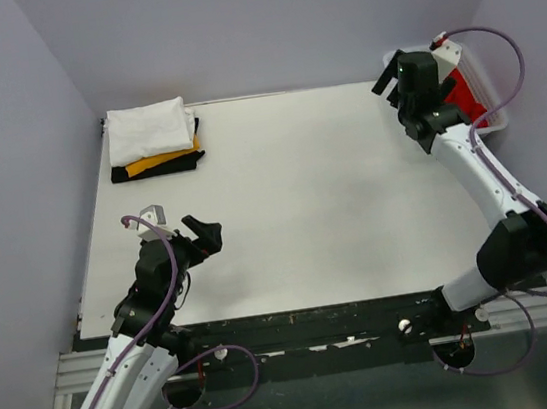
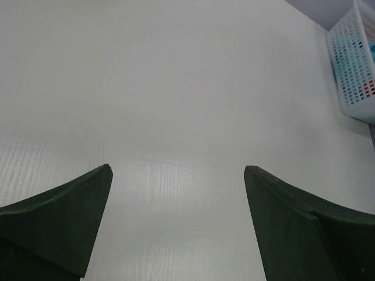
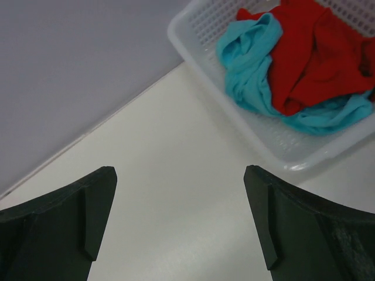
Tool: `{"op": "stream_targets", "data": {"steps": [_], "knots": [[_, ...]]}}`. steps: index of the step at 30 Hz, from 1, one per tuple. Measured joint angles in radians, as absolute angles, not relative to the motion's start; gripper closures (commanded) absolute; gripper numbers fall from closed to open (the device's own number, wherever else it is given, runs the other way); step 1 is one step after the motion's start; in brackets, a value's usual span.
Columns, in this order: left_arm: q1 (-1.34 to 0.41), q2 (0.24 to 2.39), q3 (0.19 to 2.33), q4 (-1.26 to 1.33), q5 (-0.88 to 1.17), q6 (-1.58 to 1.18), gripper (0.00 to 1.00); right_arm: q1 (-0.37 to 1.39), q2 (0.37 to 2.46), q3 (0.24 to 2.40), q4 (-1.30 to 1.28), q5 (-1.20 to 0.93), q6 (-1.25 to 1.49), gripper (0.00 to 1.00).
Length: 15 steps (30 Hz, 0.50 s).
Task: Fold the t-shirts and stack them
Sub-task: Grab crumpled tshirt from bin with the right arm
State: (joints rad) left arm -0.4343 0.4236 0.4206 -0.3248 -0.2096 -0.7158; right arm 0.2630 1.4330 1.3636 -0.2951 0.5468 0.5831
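The red t-shirt (image 1: 464, 98) is below my right gripper and to its right in the top view. My right gripper needs to move over the basket next and down onto the red t-shirt.
A bright red t-shirt (image 3: 319, 55) lies crumpled on a turquoise t-shirt (image 3: 249, 64) inside a white lattice basket (image 3: 275, 146) at the table's far right; the red one also shows in the top view (image 1: 463, 99). A folded stack sits at the far left: a white tee (image 1: 148, 130) on a yellow-orange one (image 1: 157, 162) on a black one (image 1: 192, 161). My right gripper (image 3: 179, 175) is open and empty, over bare table just left of the basket (image 1: 394, 88). My left gripper (image 2: 176, 170) is open and empty above the table's near left (image 1: 205, 232).
The white table (image 1: 302, 191) is hemmed by lilac walls at the back and both sides. The basket (image 2: 354, 64) shows at the far right in the left wrist view. A black rail runs along the near edge (image 1: 308, 316).
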Motion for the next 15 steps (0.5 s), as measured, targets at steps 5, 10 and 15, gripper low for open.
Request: {"op": "stream_targets", "data": {"steps": [5,10,15], "knots": [[-0.434,0.427,0.421,-0.323,-0.211,-0.716,0.01,0.06,1.679,1.545,-0.354,0.548,0.525,0.0],[-0.434,0.466,0.421,-0.321,-0.219,-0.715,0.01,-0.09,1.885,1.693,-0.4,0.526,0.49,0.02],[-0.434,0.516,0.421,-0.322,-0.231,-0.715,0.01,-0.194,2.034,1.81,-0.421,0.499,0.484,0.05]]}}
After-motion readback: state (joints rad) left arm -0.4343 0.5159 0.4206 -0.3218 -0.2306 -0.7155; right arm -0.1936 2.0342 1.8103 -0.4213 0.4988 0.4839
